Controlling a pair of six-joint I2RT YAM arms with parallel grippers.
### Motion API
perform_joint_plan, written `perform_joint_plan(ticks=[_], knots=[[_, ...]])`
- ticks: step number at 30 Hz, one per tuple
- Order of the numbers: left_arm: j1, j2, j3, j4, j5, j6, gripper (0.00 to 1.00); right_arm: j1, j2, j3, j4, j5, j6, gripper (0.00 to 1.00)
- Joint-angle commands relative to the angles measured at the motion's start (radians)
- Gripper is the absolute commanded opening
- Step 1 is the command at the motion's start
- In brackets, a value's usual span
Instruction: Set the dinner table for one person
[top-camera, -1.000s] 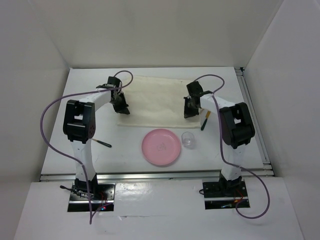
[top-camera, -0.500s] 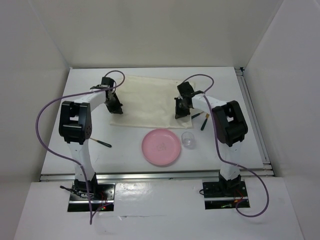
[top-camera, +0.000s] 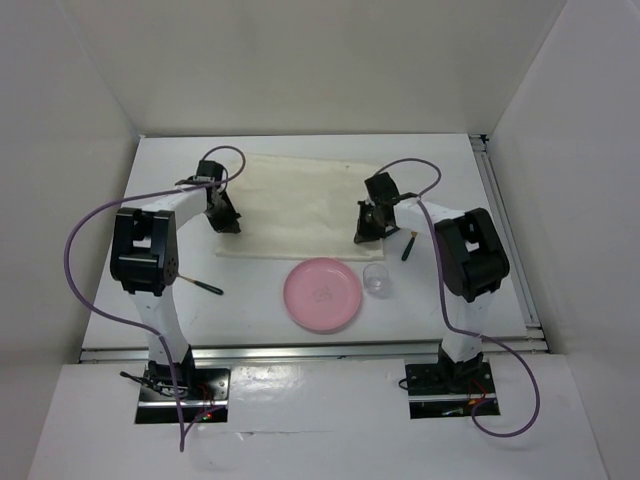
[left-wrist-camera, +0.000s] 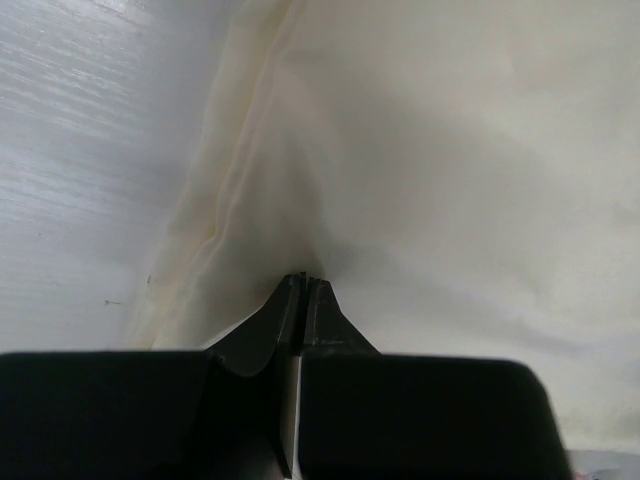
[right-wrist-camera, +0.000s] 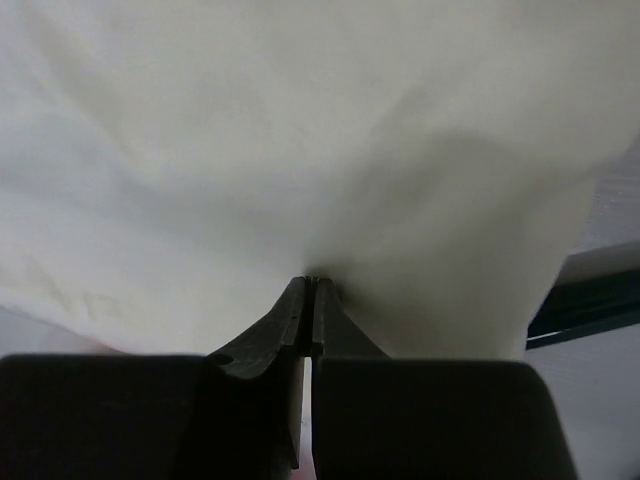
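Note:
The mat (top-camera: 295, 200) has its corner by the cup (top-camera: 377, 280) back and to the right in the top view, so next my right gripper should ease slightly that way and release it.
A cream cloth mat (top-camera: 295, 200) lies on the white dinner table (top-camera: 170, 170), towards the back. My left gripper (top-camera: 225, 222) is shut on the mat's near-left edge; in the left wrist view the jaws (left-wrist-camera: 303, 280) are closed on a pinch of cloth (left-wrist-camera: 450, 170). My right gripper (top-camera: 368, 232) is shut on the mat's near-right edge; in the right wrist view the jaws (right-wrist-camera: 311, 281) pinch a raised fold of cloth (right-wrist-camera: 300, 130). A pink plate (top-camera: 322, 294) and a small clear cup (top-camera: 377, 280) sit nearer than the mat.
A dark-handled utensil (top-camera: 205, 286) lies near the left arm. Another utensil (top-camera: 409, 245) lies right of the right gripper and shows as a dark green bar in the right wrist view (right-wrist-camera: 585, 310). Metal rails (top-camera: 505, 230) run along the table's right and front edges.
Both grippers have dragged the mat leftward and slightly nearer. The right gripper went left, then came back a little to the right and nearer. The plate, the cup and the utensils have not moved.

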Motion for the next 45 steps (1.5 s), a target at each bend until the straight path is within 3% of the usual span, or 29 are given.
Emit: perform_joint_plan(ticks=[1, 9, 11, 15, 16, 17, 19, 21, 29, 37, 45], knots=[[-0.009, 0.027, -0.061, -0.102, -0.057, 0.016, 0.00, -0.046, -0.008, -0.090, -0.120, 0.082, -0.006, 0.00], [-0.043, -0.013, -0.003, -0.134, -0.118, 0.016, 0.07, -0.055, -0.122, -0.061, -0.154, 0.055, -0.006, 0.00], [-0.052, -0.026, 0.017, -0.148, -0.128, 0.025, 0.14, -0.055, -0.195, -0.035, -0.169, 0.055, -0.006, 0.01], [-0.063, -0.083, 0.054, -0.161, -0.128, 0.044, 0.22, -0.055, -0.332, 0.007, -0.232, 0.130, -0.006, 0.29], [-0.063, -0.095, 0.054, -0.170, -0.119, 0.053, 0.24, -0.068, -0.359, 0.007, -0.241, 0.145, -0.006, 0.57], [-0.074, -0.115, 0.065, -0.170, -0.119, 0.053, 0.24, -0.068, -0.408, 0.007, -0.255, 0.156, -0.006, 0.66], [-0.074, -0.126, 0.076, -0.180, -0.119, 0.062, 0.25, -0.094, -0.451, -0.002, -0.306, 0.168, 0.012, 0.80], [-0.084, -0.126, 0.088, -0.181, -0.109, 0.062, 0.25, -0.106, -0.514, -0.048, -0.335, 0.168, 0.024, 0.84], [-0.153, 0.002, 0.244, -0.190, -0.031, 0.062, 0.34, -0.097, -0.671, -0.249, -0.376, 0.070, 0.132, 0.85], [-0.216, 0.134, 0.347, -0.222, -0.024, 0.062, 0.34, -0.057, -0.703, -0.361, -0.358, 0.001, 0.173, 0.85], [-0.279, 0.193, 0.381, -0.184, 0.036, 0.053, 0.34, 0.004, -0.617, -0.404, -0.278, 0.001, 0.195, 0.72]])
